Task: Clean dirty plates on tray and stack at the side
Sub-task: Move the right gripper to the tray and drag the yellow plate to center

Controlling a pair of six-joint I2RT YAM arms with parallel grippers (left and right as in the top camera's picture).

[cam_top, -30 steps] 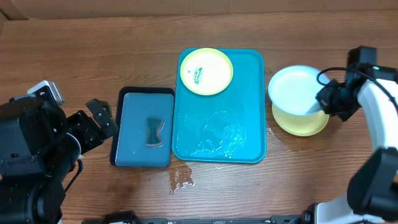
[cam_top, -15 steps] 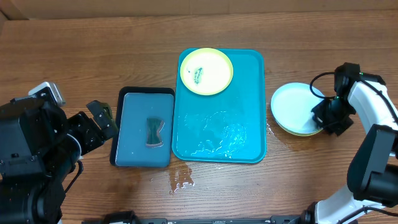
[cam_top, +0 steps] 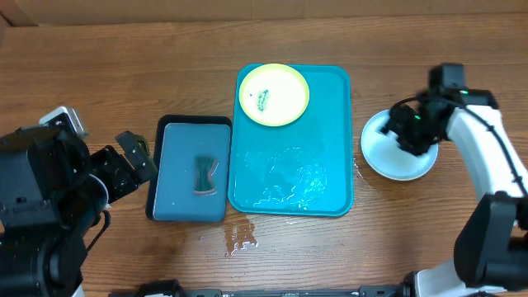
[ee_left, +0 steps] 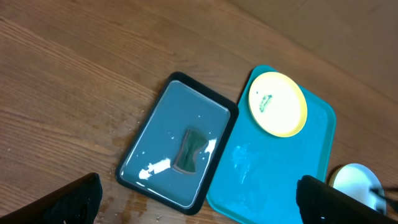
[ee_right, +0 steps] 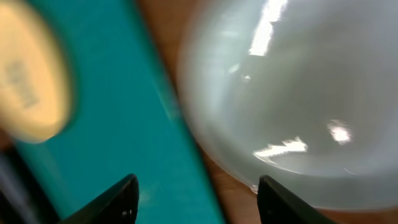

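Observation:
My right gripper next moves over the tray, down onto the smudged plate's facing rim [cam_top: 307, 96] [ee_right: 68, 102], since that rim lies below it, left in the overhead view.
On the far end of the turquoise tray [cam_top: 330, 165] lies a pale yellow-green plate [cam_top: 274, 95] with a dark green smudge. The left wrist view shows the same plate [ee_left: 277, 104] on that tray [ee_left: 273, 174]. A whitish light blue plate [cam_top: 398, 153] lies on the yellow plate right of the tray. My right gripper [cam_top: 403, 128] hovers over its left part. In the blurred right wrist view the right gripper [ee_right: 196, 205] is open and empty, above this plate's [ee_right: 292, 93] edge and the tray [ee_right: 118, 124]. My left gripper [cam_top: 136, 157] stands open at the left, holding nothing.
A smaller black-rimmed dark teal tray [cam_top: 177, 140] holding a dark sponge [cam_top: 205, 175] sits between my left gripper and the turquoise tray. Water is spilled on the wood [cam_top: 239, 239] in front of the trays. The turquoise tray's near half looks wet.
My right gripper lowered the light blue plate onto the yellow plate at the right, opened, let it go and moved up and left. The left arm stayed still.

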